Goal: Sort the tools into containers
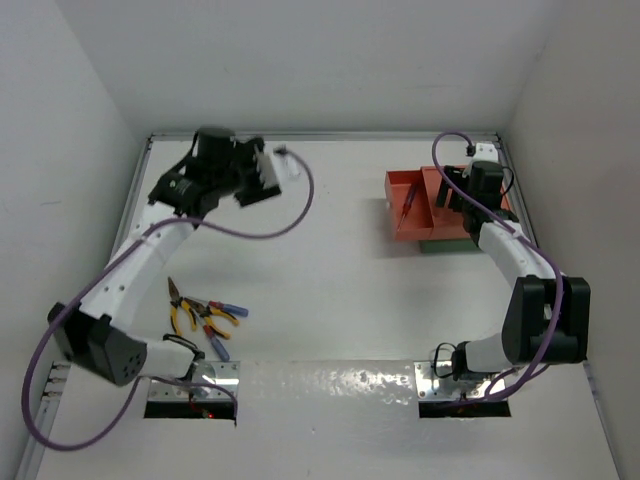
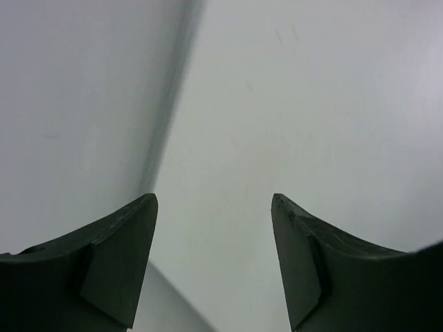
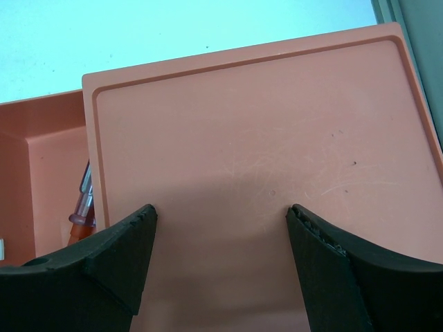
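The left gripper moves back and down to the blue screwdriver handle beside the pliers next, since that handle sticks out on the tray side.
The tools lie in a small heap at the near left: pliers point(image 1: 180, 312) with yellow-orange handles and slim red and blue screwdrivers point(image 1: 222, 318). The orange-red tray point(image 1: 400, 182) with a flat orange-red lid over its right part sits at the far right on top of the dark green tray point(image 1: 445, 245). A red-handled screwdriver point(image 1: 408, 205) lies in its open left part, also seen in the right wrist view point(image 3: 83, 207). My right gripper point(image 3: 221, 211) is open and empty over the lid point(image 3: 263, 138). My left gripper point(image 2: 214, 200) is open, empty, raised at the far left point(image 1: 268, 180), well away from the tools.
White walls close in the table on the left, back and right. The left arm's purple cable point(image 1: 300, 205) loops over the far-left table. A shiny metal strip point(image 1: 330, 380) runs along the near edge between the arm bases.
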Robot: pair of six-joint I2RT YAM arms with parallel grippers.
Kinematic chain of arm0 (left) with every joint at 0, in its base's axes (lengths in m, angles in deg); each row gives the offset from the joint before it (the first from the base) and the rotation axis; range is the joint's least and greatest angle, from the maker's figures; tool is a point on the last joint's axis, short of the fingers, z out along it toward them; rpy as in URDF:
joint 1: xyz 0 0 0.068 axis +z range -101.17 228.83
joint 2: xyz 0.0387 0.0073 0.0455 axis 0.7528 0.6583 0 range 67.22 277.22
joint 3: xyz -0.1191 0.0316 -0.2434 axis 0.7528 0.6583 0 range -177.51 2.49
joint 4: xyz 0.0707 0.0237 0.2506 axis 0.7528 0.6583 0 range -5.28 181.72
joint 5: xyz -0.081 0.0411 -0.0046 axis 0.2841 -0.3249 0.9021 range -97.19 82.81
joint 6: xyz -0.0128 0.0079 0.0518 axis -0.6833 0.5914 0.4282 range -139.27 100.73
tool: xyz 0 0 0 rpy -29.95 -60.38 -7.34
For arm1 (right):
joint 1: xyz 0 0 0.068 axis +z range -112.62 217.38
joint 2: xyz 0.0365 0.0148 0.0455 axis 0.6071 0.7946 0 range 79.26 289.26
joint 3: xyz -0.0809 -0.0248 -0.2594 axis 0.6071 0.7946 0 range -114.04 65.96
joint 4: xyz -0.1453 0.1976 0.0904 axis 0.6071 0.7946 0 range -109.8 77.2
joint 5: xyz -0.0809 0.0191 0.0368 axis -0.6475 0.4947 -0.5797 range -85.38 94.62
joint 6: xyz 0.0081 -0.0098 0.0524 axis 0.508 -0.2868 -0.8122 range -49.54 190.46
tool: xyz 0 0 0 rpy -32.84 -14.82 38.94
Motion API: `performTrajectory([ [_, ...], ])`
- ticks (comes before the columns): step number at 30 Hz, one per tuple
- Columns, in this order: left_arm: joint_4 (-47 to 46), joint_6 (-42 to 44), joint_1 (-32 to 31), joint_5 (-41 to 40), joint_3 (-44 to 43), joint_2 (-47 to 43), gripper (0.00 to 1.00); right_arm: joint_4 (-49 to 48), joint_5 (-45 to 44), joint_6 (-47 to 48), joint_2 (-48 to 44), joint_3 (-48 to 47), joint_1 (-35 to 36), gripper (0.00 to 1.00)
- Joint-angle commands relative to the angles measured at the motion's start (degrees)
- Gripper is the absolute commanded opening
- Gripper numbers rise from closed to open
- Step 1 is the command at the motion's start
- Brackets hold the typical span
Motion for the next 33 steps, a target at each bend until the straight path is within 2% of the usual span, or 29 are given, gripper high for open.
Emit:
performTrajectory([
  [1,24.6,24.6,0.0,-3.4,18.7,-1.6,0.63,9.6,0.7,1.7,2.6,0.6,-0.2,0.76],
  [4,26.5,26.2,0.0,-4.5,29.4,-5.2,0.63,10.6,0.1,2.4,2.7,0.4,-0.3,0.77],
  [6,23.5,24.8,0.0,-4.8,33.8,-6.3,0.63,11.2,0.0,2.7,2.7,0.4,-0.2,0.77],
  [10,18.7,20.3,0.0,-1.6,37.2,-6.7,0.63,11.2,-0.1,3.0,2.3,1.3,-0.3,0.77],
  [15,16.1,21.5,-0.4,-1.5,42.6,-6.6,0.68,11.2,-1.2,3.0,2.6,1.8,-0.3,0.78],
  [28,12.6,17.1,-3.3,4.6,44.2,-5.3,0.68,11.1,-0.6,2.5,3.5,1.8,-0.2,0.78],
  [33,11.1,18.5,-3.5,1.3,47.1,-5.1,0.60,11.2,-0.8,2.5,3.3,1.9,-0.3,0.78],
])
